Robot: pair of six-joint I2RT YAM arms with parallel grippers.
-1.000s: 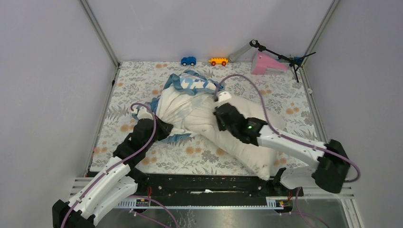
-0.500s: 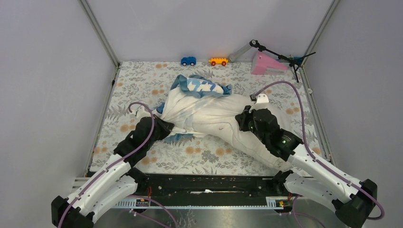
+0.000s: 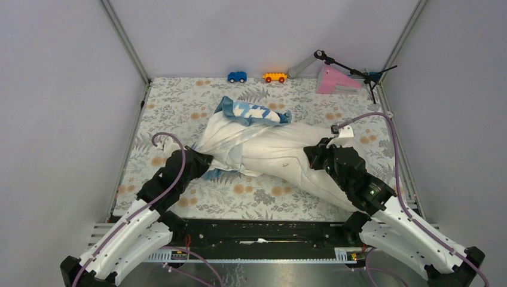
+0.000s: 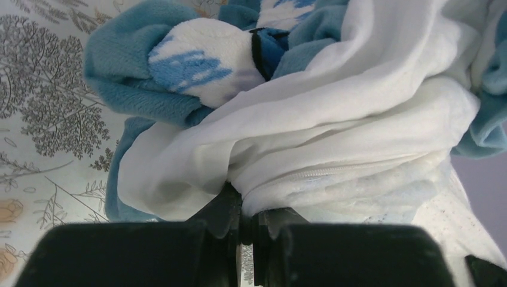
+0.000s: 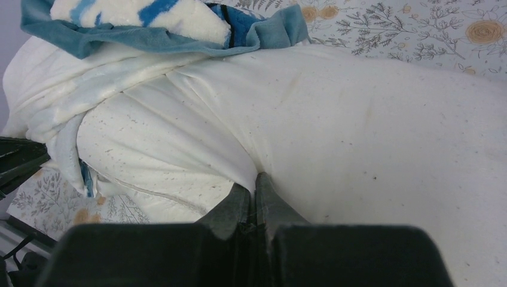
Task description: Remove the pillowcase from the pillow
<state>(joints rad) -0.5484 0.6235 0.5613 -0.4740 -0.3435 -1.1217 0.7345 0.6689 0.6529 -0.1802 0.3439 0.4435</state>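
Observation:
Since the pillowcase [image 3: 230, 134] still covers the pillow's end, I should pull my right gripper to the right in the top view, then release there and return over the pillow's middle [image 3: 290, 149].
The cream-white pillow [image 3: 287, 161] lies slantwise across the floral table cloth, its right part under my right arm. The pillowcase [image 3: 230, 134] is bunched over the pillow's left end, white face outward, with a blue-and-white printed fold [image 3: 254, 111] along the far side. My left gripper [image 3: 201, 162] is shut on the pillowcase's white fabric [image 4: 335, 119] by a zipper seam; its jaws [image 4: 246, 206] pinch that cloth. My right gripper [image 3: 311, 156] is shut on a pinch of the pillow [image 5: 370, 119], the tips [image 5: 256, 186] buried in a crease. The pillowcase [image 5: 149, 33] shows at the upper left of the right wrist view.
A blue toy car [image 3: 237, 76] and an orange toy car [image 3: 275, 77] stand at the table's far edge. A pink wedge [image 3: 335, 81] and a black stand [image 3: 353, 70] sit at the back right. Grey walls close in the left, far and right sides.
My right arm has drawn back to the right and nearer, dragging the pillow with it, so more pillow shows outside the pillowcase. The left arm has shifted slightly left, still gripping.

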